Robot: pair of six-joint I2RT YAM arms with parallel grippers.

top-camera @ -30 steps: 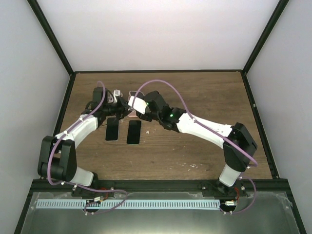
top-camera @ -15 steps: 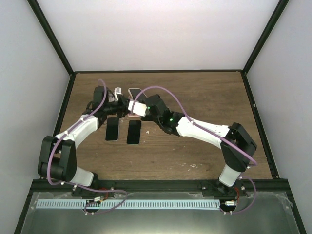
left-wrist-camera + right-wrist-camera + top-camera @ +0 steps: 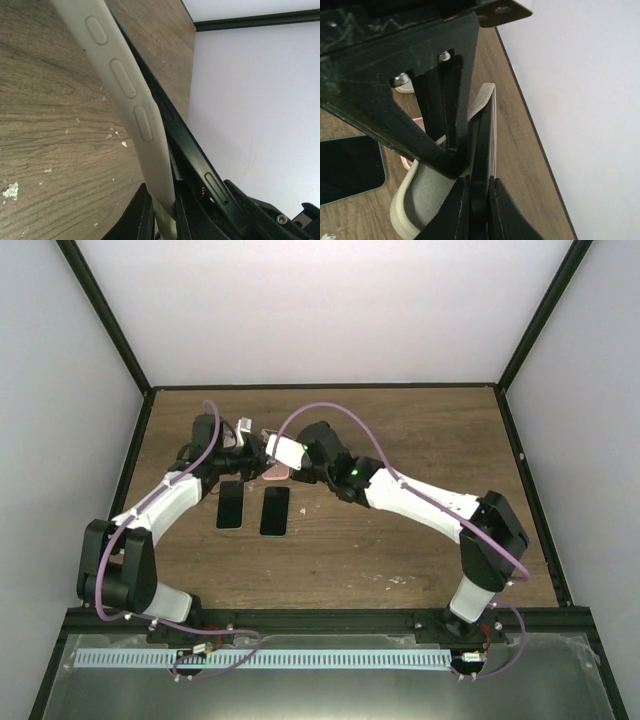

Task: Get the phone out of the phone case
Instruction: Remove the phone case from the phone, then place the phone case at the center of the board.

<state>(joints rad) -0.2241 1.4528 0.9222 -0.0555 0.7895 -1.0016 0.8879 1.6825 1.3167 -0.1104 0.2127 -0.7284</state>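
Note:
The pink case lies underneath, so my left gripper will next carry the cream case to the right in the top view, then down onto the empty wood beside the pink case.
A cream phone case stands on edge above the table, its side buttons facing the left wrist camera. My left gripper is shut on the case's rim. The black phone is partly peeled out of the case along one long side. My right gripper is shut on the phone's thin black edge, with the case's cream shell curving away to the left. In the top view the left gripper and right gripper meet at the back left of the table.
Two dark phones lie flat side by side on the wooden table, one on the left and one on the right. A pink case lies just under the grippers. The black frame edge and white walls close the back.
My right gripper has closed onto the phone's edge and shifted slightly up and right, away from the left gripper. The left gripper has kept its hold on the case.

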